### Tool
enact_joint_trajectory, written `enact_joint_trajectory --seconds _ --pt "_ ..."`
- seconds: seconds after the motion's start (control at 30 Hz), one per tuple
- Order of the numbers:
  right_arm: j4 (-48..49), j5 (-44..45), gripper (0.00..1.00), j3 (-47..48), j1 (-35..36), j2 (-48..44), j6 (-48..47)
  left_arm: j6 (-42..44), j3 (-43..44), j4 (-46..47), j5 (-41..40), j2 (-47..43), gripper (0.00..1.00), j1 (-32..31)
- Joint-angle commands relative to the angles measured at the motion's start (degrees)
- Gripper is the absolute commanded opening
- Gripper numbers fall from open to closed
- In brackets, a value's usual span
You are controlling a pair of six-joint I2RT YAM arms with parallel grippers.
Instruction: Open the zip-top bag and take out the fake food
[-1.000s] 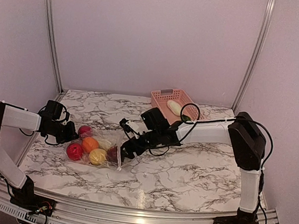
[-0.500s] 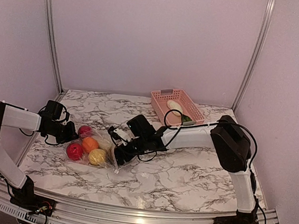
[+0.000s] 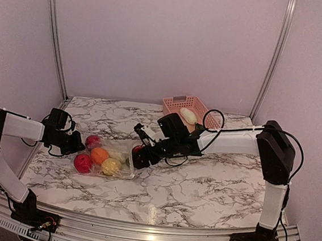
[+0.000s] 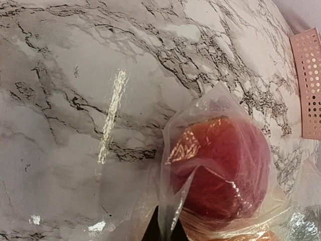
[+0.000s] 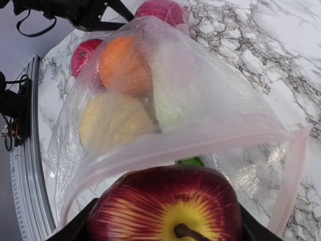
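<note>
I will lift my right gripper outward over the pink basket [image 3: 177,107], to its right in the top view, then lower and let go.
The clear zip-top bag [image 3: 114,160] lies at the left on the marble table, its mouth open toward my right gripper. It holds a red fruit [image 3: 82,162], an orange one [image 3: 99,155], a yellow one [image 3: 111,166], a dark red one [image 3: 92,141] and a pale leafy piece [image 5: 173,98]. My left gripper [image 3: 77,144] is shut on the bag's far corner; the plastic is pinched between its jaws [image 4: 163,232], next to the red fruit [image 4: 220,165]. My right gripper [image 3: 140,155] is shut on a dark red apple [image 5: 168,206], just outside the zip strip [image 5: 200,140].
A pink slatted basket [image 3: 174,106] stands at the back, right of centre, with a pale food piece [image 3: 188,115] in it. The right arm stretches across the table's middle. Metal frame posts stand at the back corners.
My right gripper reached into the bag's mouth, then drew back to the right and up with the dark red apple. The bag shifted slightly. The left gripper has not moved.
</note>
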Motion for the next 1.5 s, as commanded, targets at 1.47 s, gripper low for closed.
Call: enact_joint_trajectory --seconds 1.47 --pt "-5.9 8.6 0.78 45.3 -31.1 27.6 -0.8 0.6 2.1 -2.2 -0.9 3.6 0.00 0.8"
